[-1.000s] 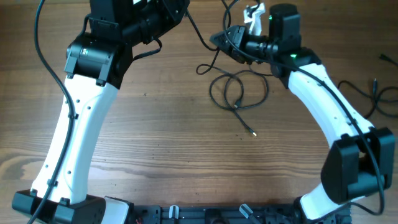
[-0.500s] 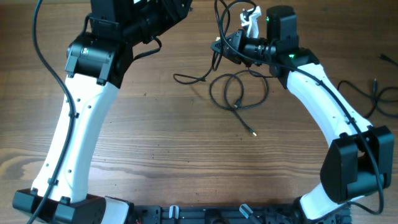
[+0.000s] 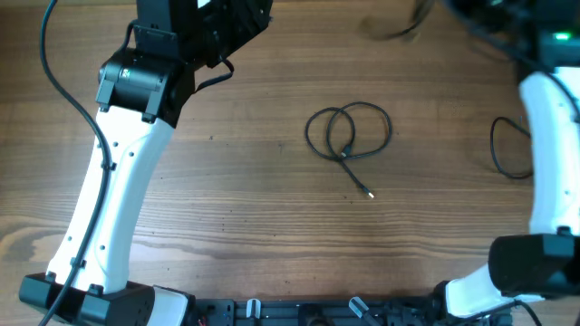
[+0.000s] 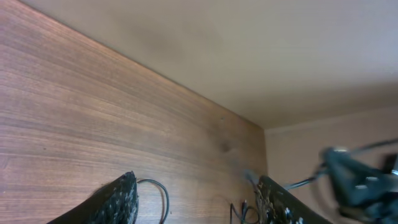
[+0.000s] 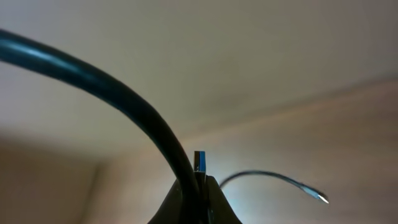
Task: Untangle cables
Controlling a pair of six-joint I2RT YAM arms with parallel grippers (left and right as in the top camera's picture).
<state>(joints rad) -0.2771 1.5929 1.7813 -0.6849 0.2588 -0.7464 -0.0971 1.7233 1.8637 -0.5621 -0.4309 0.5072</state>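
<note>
The right gripper will swing sideways and down to release the cable with the blue plug, because wood beyond the side cable loop lies below, to the gripper's right in the overhead view.
One thin black cable (image 3: 349, 129) lies coiled in two loops at the table's middle, its plug end (image 3: 370, 193) trailing toward me. My right gripper (image 5: 200, 184) is shut on another cable (image 5: 93, 78), whose blue plug (image 5: 199, 160) sticks up between the jaws. A loose end of that cable (image 5: 280, 180) hangs in the air behind it. From overhead that cable (image 3: 390, 27) is a blurred streak near the top edge. My left gripper (image 4: 196, 182) is open high over the wood, with nothing between its fingers; a cable loop (image 4: 160, 194) lies beyond them.
A further black cable loop (image 3: 507, 149) lies at the table's right side beside the right arm (image 3: 548, 136). The left arm (image 3: 118, 181) spans the left side. The table's far edge (image 4: 186, 93) meets a plain wall. More cable ends (image 4: 242, 213) lie by the left gripper's right finger (image 4: 280, 202).
The right gripper, closed on a cable, has swung up and right, carrying it through the air away from the coil. The left gripper has opened. The coil stayed put.
</note>
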